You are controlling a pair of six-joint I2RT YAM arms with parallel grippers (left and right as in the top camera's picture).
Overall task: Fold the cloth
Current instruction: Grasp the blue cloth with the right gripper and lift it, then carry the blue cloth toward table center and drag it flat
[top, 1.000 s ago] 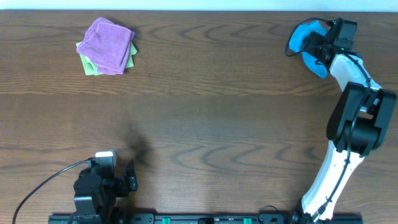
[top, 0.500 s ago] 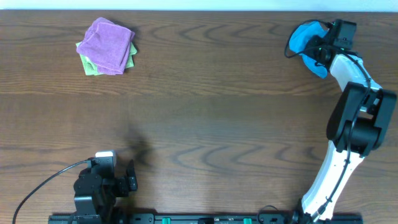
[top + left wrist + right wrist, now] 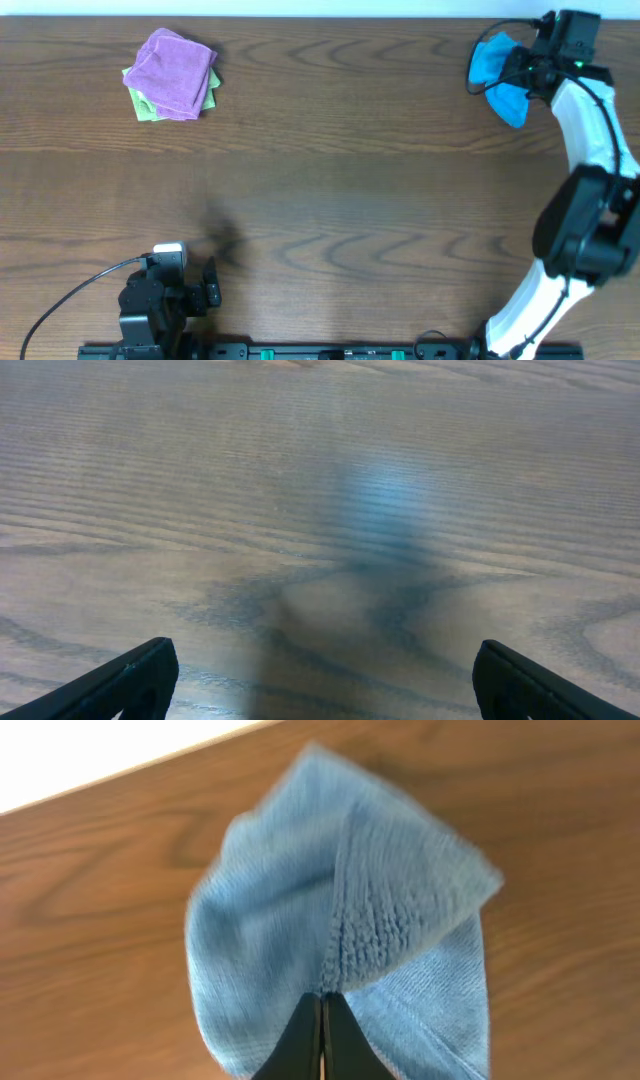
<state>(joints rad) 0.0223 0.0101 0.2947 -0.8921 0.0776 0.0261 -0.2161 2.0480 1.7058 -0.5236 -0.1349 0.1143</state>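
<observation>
The bare middle of the table has room on its open wood, so my right gripper will next carry the fold up and back, then lower it and release it over there.
The sky-blue cloth (image 3: 498,75) lies bunched at the far right corner of the table, partly lifted. My right gripper (image 3: 522,72) is shut on a fold of it. In the right wrist view the cloth (image 3: 300,930) hangs pinched between the closed black fingertips (image 3: 322,1005), draping down on both sides over the wood. My left gripper (image 3: 212,285) rests at the near left edge, far from the cloth. Its jaws stand wide open over bare table (image 3: 320,680), with nothing between them.
A purple cloth (image 3: 176,70) lies on a light green cloth (image 3: 143,108) at the far left of the table. The table's back edge (image 3: 100,765) runs just behind the blue cloth. A cable (image 3: 70,295) loops beside the left arm.
My right gripper has closed on the blue cloth and pulled it up and towards the back right corner. The left arm has not moved.
</observation>
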